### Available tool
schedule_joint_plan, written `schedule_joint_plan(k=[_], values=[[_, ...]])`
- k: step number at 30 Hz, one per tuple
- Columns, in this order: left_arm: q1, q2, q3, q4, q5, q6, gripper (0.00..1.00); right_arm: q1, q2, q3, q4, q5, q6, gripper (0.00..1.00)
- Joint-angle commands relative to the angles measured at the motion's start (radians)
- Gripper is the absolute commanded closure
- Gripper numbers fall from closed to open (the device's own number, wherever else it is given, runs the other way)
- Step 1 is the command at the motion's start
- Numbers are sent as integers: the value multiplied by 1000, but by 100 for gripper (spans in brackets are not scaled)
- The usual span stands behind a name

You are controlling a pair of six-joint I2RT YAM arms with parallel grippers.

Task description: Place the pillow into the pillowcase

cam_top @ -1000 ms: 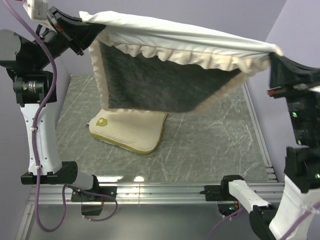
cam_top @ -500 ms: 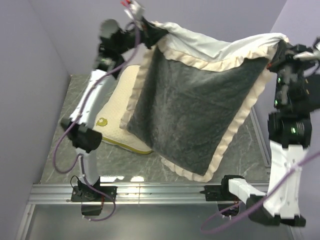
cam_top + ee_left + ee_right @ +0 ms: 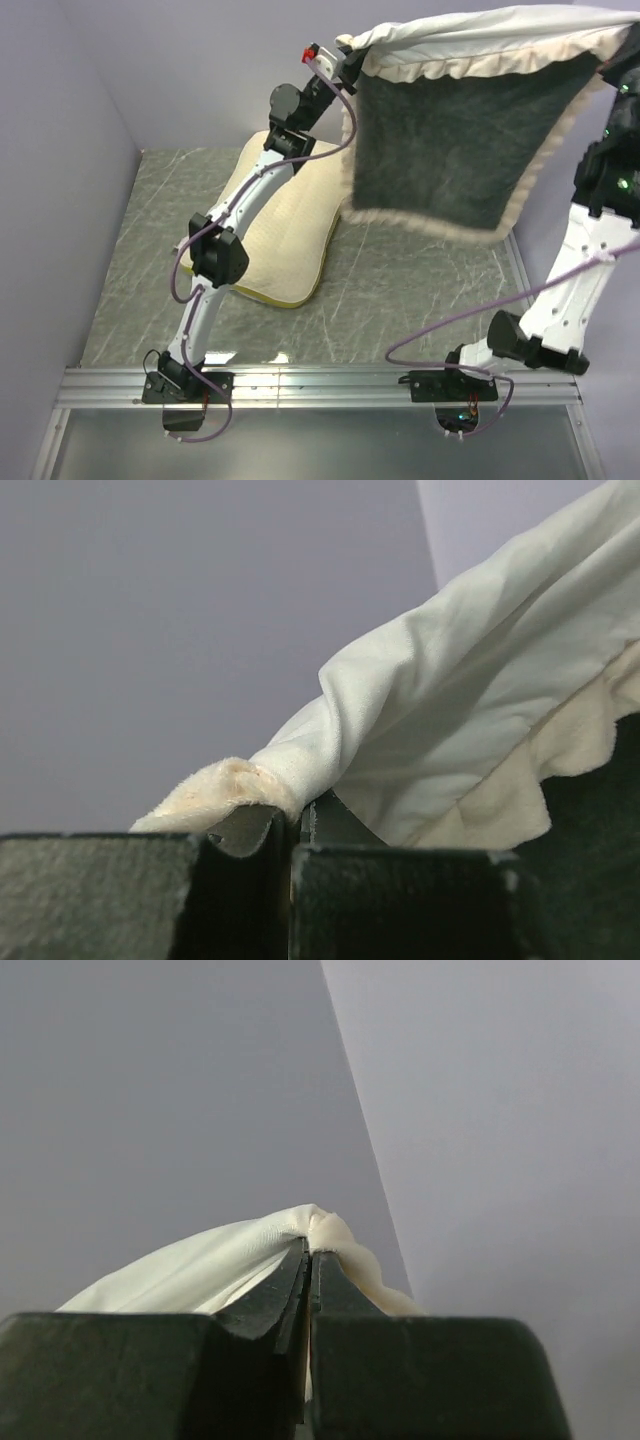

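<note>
The pillowcase hangs in midair, so my left gripper must lower its corner back onto the pillow's edge by the bare table and release it.
The pillowcase (image 3: 455, 150) hangs stretched in the air at the upper right of the top view, dark grey face toward the camera, white face on top, cream ruffle all round. My left gripper (image 3: 345, 55) is shut on its upper left corner. In the left wrist view the left gripper (image 3: 295, 815) pinches bunched white cloth and ruffle of the pillowcase (image 3: 450, 720). My right gripper (image 3: 310, 1255) is shut on the pillowcase (image 3: 200, 1265) at its upper right corner; in the top view that corner sits at the frame's edge. The cream-yellow pillow (image 3: 285, 235) lies flat on the table, partly behind the left arm.
The marbled grey table (image 3: 420, 290) is bounded by purple walls at the left and back. A metal rail (image 3: 320, 385) with the arm bases runs along the near edge. The right arm (image 3: 590, 250) stands tall at the table's right edge.
Both arms have carried the pillowcase to the right. The left arm has stretched out over the pillow. The pillowcase now hangs flatter along its top edge.
</note>
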Motion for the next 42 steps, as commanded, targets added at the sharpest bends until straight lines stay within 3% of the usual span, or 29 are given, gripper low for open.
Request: schedule_joint_plan(k=[1,3,5,6,9,11,12,15,16,18,19,26,28,30,31,34,36,37,40,42], values=[[-11,-168,-19,258,-54,81,99,-45,-225,-92,208,-49,22,100],[9,-223,-112,218,27,6,99,-45,-334,-267,294,-113,-21,100],[16,-275,-231,163,118,-16,100,-44,-451,-456,275,-152,-70,100],[16,-335,-384,102,217,-10,99,-45,-500,-563,237,-187,-104,100],[16,-415,-660,-91,366,50,100,-44,-578,-764,124,-247,-193,100],[16,-434,-767,-211,461,148,99,-44,-599,-933,31,-271,-317,100],[15,-432,-839,-358,480,195,99,-44,-596,-1005,-9,-276,-360,100],[16,-399,-870,-588,532,358,98,-44,-567,-1105,-181,-324,-559,100],[16,-383,-850,-809,554,461,97,-42,-557,-1127,-248,-318,-592,100],[15,-351,-812,-954,563,530,96,-44,-542,-1190,-314,-311,-708,100],[13,-343,-801,-1100,560,624,95,-42,-542,-1213,-368,-308,-747,100],[10,-334,-836,-1429,468,815,92,0,-574,-1377,-600,-269,-1067,100],[10,-329,-842,-1483,424,837,79,8,-563,-1395,-670,-267,-1135,100],[29,-339,-855,-1548,404,855,67,26,-557,-1396,-719,-278,-1190,88],[41,-349,-859,-1553,400,832,56,31,-556,-1389,-757,-284,-1199,60],[108,-394,-821,-1632,434,821,36,40,-540,-1307,-857,-359,-1252,23],[174,-420,-749,-1695,442,828,33,40,-510,-1209,-884,-402,-1247,17],[196,-426,-725,-1744,428,825,19,40,-495,-1173,-888,-441,-1236,17],[289,-452,-671,-1758,411,808,17,45,-419,-1063,-840,-494,-1157,17],[337,-477,-718,-1676,326,751,18,86,-349,-1035,-769,-465,-1041,20]])
